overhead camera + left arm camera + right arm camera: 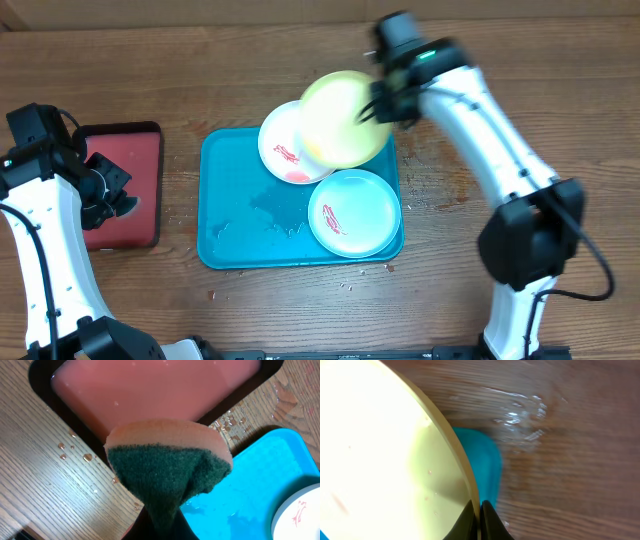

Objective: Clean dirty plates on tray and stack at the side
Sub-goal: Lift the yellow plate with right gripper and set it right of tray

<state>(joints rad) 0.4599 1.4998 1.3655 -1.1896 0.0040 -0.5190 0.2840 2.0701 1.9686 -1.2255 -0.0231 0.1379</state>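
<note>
The open wood [443, 158] [535, 445] beside the tray is below my right gripper and to its right in the overhead view. I should move my right gripper there, lower the plate and let it go.
The teal tray [225, 200] lies mid-table. On it lie a white-rimmed plate [280, 145] with a red smear and a light blue-rimmed plate [355, 212] with a red smear. My right gripper [385, 105] is shut on the rim of the yellow-green plate [340, 118] and holds it tilted above the tray's far right corner; the wrist view shows the fingers [480, 510] pinching the rim [395, 460]. My left gripper [120, 190] is shut on a green and orange sponge [170, 470] over the pink-red tray's right edge.
The small dark-rimmed pink-red tray [125, 160] holds pinkish liquid [155, 385] at the left. Water drops lie on the wood [75, 452] and on the teal tray [250, 505]. A wet patch shows right of the tray [440, 190].
</note>
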